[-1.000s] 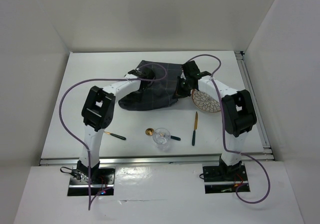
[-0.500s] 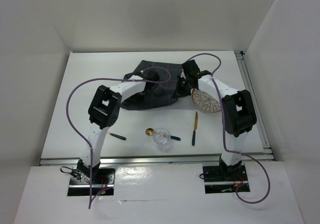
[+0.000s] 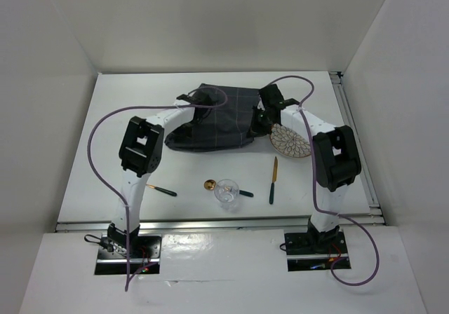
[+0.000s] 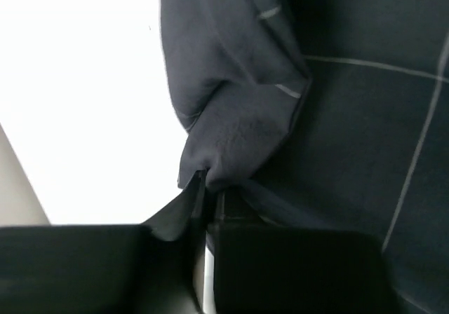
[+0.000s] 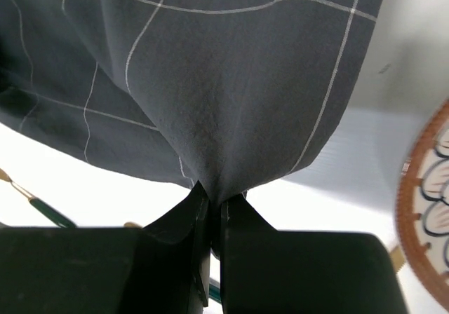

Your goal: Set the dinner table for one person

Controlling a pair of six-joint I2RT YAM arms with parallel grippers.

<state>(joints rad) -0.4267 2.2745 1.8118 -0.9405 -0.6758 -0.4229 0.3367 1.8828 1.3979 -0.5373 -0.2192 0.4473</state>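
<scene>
My left gripper next rises, moves to the left in the top view and lets go of the cloth while still high above the tabletop, as the cloth lies bunched and needs to be spread.
A dark grey cloth (image 3: 214,121) with thin pale grid lines lies bunched on the white dinner table (image 3: 119,125) at the back middle. My left gripper (image 3: 190,104) is at the cloth's left edge. In the left wrist view this gripper (image 4: 208,182) is shut on a fold of the cloth (image 4: 337,118). My right gripper (image 3: 258,122) is at the cloth's right edge. In the right wrist view it (image 5: 214,198) is shut on a pinch of the cloth (image 5: 231,83), which hangs up from the table (image 5: 337,181).
A patterned plate (image 3: 290,141) lies just right of the cloth, beside the right gripper; its rim (image 5: 428,216) shows in the right wrist view. Nearer the front lie a gold knife (image 3: 273,179), a clear glass (image 3: 226,193), a gold spoon (image 3: 210,184) and a green-handled fork (image 3: 163,189).
The left gripper has moved slightly left with the cloth's left edge, still shut on a fold. The cloth now spreads wider between the two grippers. The right gripper stays shut on it.
</scene>
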